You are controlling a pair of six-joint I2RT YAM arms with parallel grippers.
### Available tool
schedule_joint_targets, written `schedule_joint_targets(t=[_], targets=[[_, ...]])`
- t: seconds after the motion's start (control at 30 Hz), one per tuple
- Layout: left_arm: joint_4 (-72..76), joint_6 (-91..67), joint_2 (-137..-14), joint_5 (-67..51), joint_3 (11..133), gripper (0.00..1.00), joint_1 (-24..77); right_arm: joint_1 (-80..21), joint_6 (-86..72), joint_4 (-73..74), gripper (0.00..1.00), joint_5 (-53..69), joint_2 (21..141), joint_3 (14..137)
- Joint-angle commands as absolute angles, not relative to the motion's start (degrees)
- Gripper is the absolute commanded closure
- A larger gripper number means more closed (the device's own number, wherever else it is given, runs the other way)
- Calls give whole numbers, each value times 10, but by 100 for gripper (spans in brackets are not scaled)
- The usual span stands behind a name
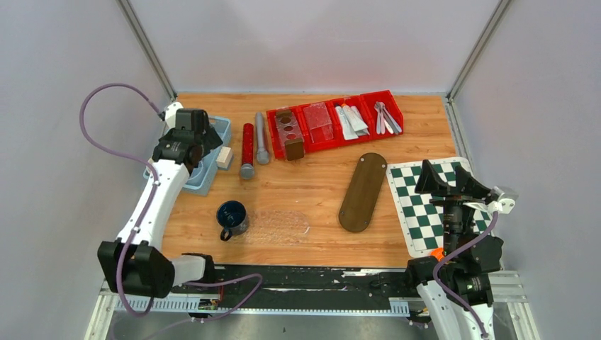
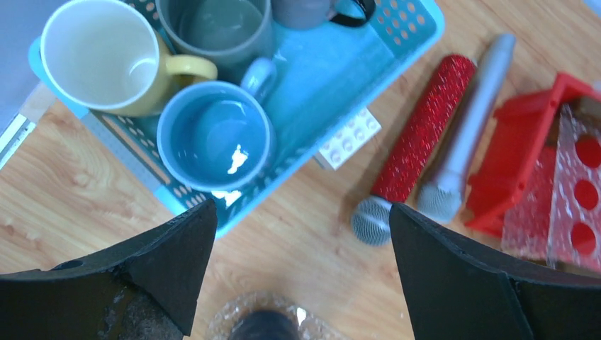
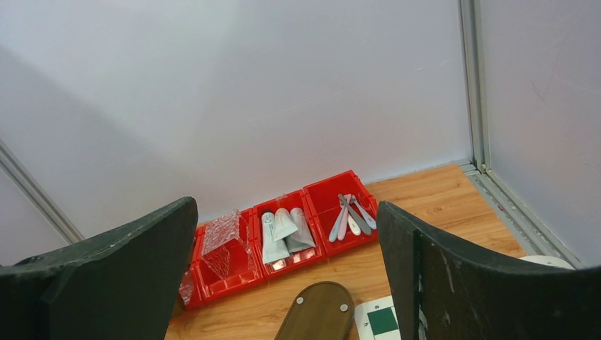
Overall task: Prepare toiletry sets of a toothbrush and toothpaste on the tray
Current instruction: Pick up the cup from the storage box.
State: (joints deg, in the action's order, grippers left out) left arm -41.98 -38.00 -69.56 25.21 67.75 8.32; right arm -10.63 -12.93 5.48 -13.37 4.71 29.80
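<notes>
The lilac-grey mug stands outward and below, so next I need to reach my left gripper outward past the nearer mugs and lower its open fingers onto the rim of the lilac-grey mug [image 2: 302, 12].
Several toothpaste tubes [image 1: 352, 120] [image 3: 283, 234] lie in one red bin at the back of the table. Several toothbrushes [image 1: 387, 117] [image 3: 349, 216] lie in the bin to their right. The brown oval tray [image 1: 363, 191] [image 3: 317, 315] lies bare on the wood in front of those bins. My left gripper [image 1: 193, 150] [image 2: 301, 234] hangs open above the near edge of the blue basket, nothing between its fingers. My right gripper [image 1: 452, 183] [image 3: 285, 212] is open and holds nothing above the chessboard mat, facing the bins from a distance.
The blue basket [image 1: 220, 131] [image 2: 340, 78] holds several mugs. Beside it lie a white block [image 1: 225, 157], a red microphone [image 1: 247, 145] and a silver microphone [image 1: 261, 138]. A dark blue mug [image 1: 232, 218] stands by clear bubble plastic [image 1: 280, 225]. The chessboard mat [image 1: 425, 205] covers the right side.
</notes>
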Motion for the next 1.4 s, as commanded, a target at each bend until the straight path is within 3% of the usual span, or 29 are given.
schedule_joint_targets(t=[0.0,0.27,0.77,1.37], targets=[[-336,-365,-734,237,683,3,42,-115,-121,33,0,-127,41,294],[-283,-427,-855,217,744,11,-32,-118,-121,33,0,-123,38,293],[-333,-430,-1115,224,1009,34,-114,-121,-116,37,0,-122,45,292],[-367,-395,-1271,200,1095,52,-136,-121,-108,37,0,-123,68,291]])
